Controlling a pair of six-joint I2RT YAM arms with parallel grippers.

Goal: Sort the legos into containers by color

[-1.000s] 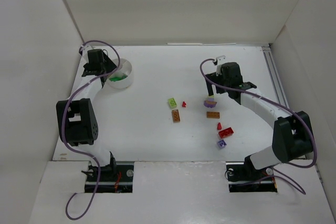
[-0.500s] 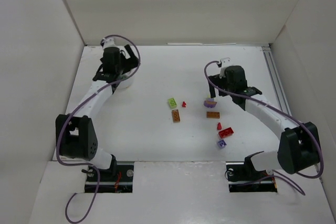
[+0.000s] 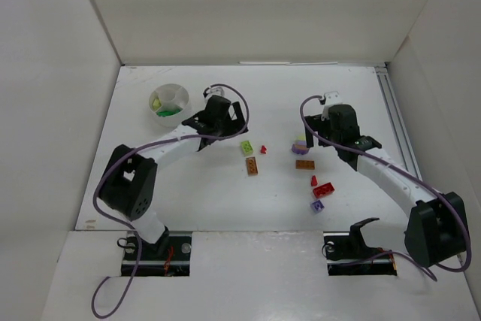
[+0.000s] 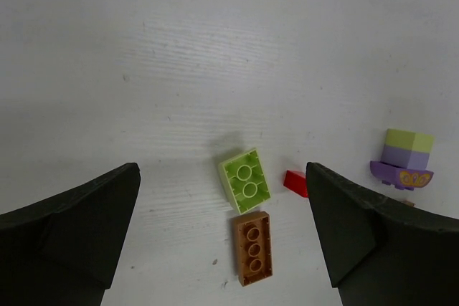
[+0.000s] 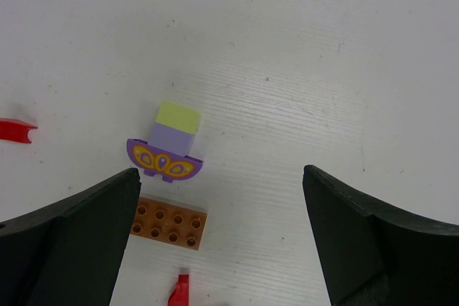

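I should move my left gripper down and to the right in the top view, onto the lime brick (image 4: 245, 179), because the brick is below the gripper's fingers on that side.
The round white dish (image 3: 183, 96) stands at the back left, with lime-yellow and green legos in separate compartments. My left gripper (image 3: 222, 118) hangs open and empty to the dish's right. In the left wrist view its open jaws (image 4: 222, 168) frame a lime brick (image 4: 245, 179), an orange-brown brick (image 4: 254, 247) and a small red piece (image 4: 295, 183). My right gripper (image 3: 325, 131) is open and empty too. Its jaws (image 5: 221, 170) stand over a purple piece with a lime block on it (image 5: 165, 159) and an orange brick (image 5: 168, 221).
Further loose legos lie right of centre: a small red piece (image 3: 314, 180), a red brick (image 3: 323, 190) and a pale purple brick (image 3: 318, 205). White walls close in the table on the left, back and right. Cables loop off both arms.
The left arm has swung from over the dish to the right, toward the lime and orange-brown bricks, and its jaws have opened. The right gripper has drifted slightly right.
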